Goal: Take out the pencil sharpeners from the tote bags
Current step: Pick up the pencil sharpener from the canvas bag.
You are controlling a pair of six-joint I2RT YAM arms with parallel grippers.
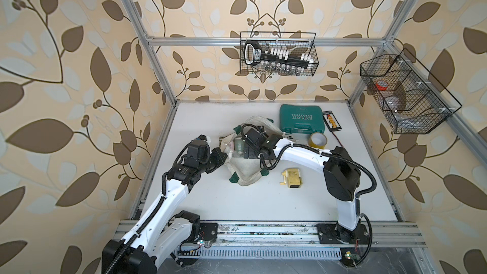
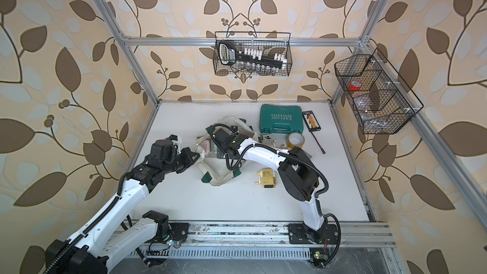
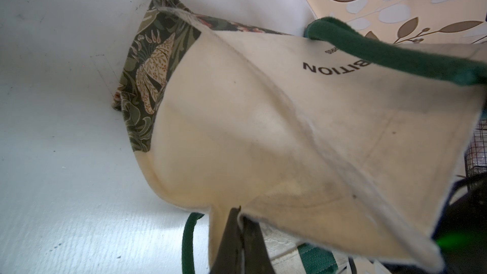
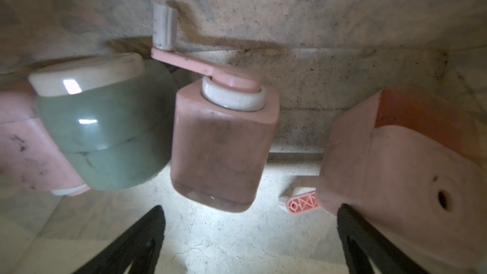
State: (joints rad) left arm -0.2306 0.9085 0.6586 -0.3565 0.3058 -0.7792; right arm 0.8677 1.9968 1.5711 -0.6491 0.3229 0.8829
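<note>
I need to lower my right gripper deeper into the bag around the body of the crank-topped pink sharpener [image 4: 223, 147] and close it, because the sharpener stands within the span of my open fingers.
The cream tote bag [image 1: 247, 172] [image 2: 218, 172] lies on the white table with its mouth open upward. My left gripper [image 1: 224, 157] [image 3: 241, 214] is shut on the bag's canvas rim [image 3: 263, 127] and holds it up. My right gripper [image 1: 243, 149] [image 4: 250, 208] is inside the bag and open, with nothing between its fingers. Just ahead of it stands a pink pencil sharpener [image 4: 221, 148] with a crank. A green one [image 4: 105, 133] and another pink one [image 4: 395, 180] flank it. A yellow sharpener [image 1: 291, 177] [image 2: 267, 177] lies on the table outside the bag.
A teal tool case [image 1: 301, 118], a yellow tape roll [image 1: 317, 141] and a small black bit case with a screwdriver [image 1: 332, 122] sit behind the right arm. Wire baskets hang on the back wall [image 1: 279, 54] and on the right wall [image 1: 405, 93].
</note>
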